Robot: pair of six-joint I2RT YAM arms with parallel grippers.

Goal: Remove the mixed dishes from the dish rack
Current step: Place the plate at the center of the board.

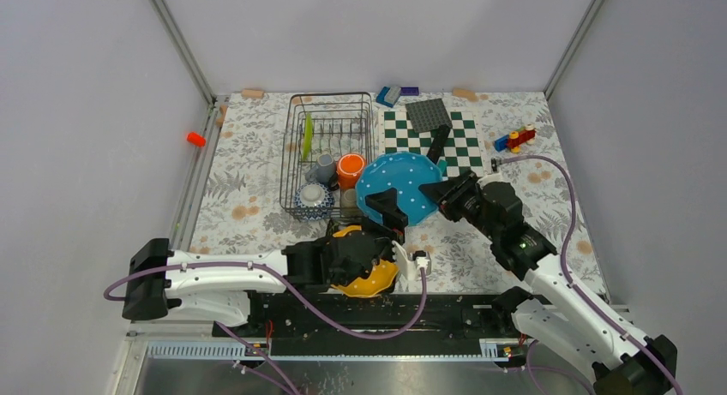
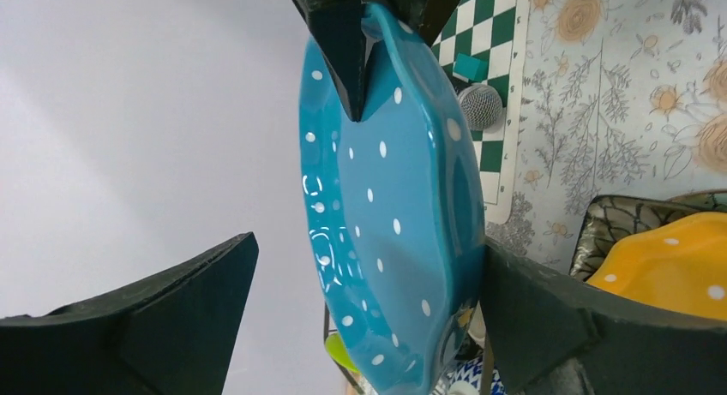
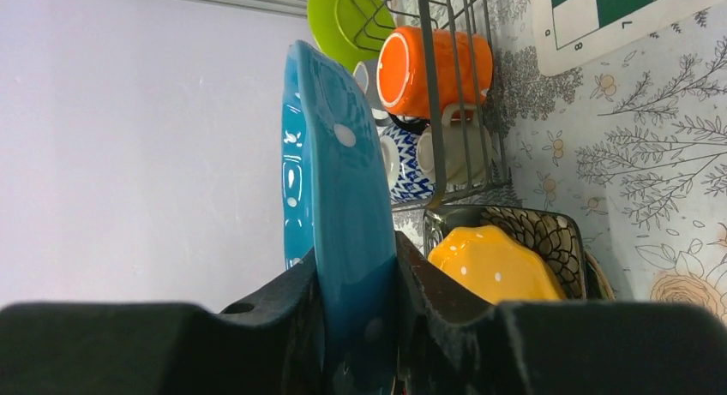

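Next, my right gripper moves down and back to release the blue plate [image 1: 403, 185] on the orange white-dotted plate [image 1: 369, 282], since that lies below and back from my gripper.
The blue white-dotted plate [image 1: 403, 185] is held in the air just right of the dish rack [image 1: 291, 155], clear of it. My right gripper [image 1: 439, 194] is shut on its right rim, and the right wrist view shows the plate [image 3: 339, 181] edge-on between the fingers [image 3: 356, 271]. My left gripper [image 1: 394, 225] is open with its jaws on either side of the plate's near-left rim [image 2: 386, 206]; one finger [image 2: 540, 314] is against the plate and the other stands well apart. The rack holds a lime green plate [image 1: 307, 136], a grey cup [image 1: 324, 166], an orange mug [image 1: 349, 170] and a patterned bowl [image 1: 314, 201].
An orange white-dotted plate [image 1: 370, 279] lies on a dark patterned plate [image 3: 549, 232] on the table under my left wrist. The checkerboard mat [image 1: 433, 142] with a grey studded plate [image 1: 429, 114] lies right of the rack. Toy bricks [image 1: 514, 140] sit at the far right.
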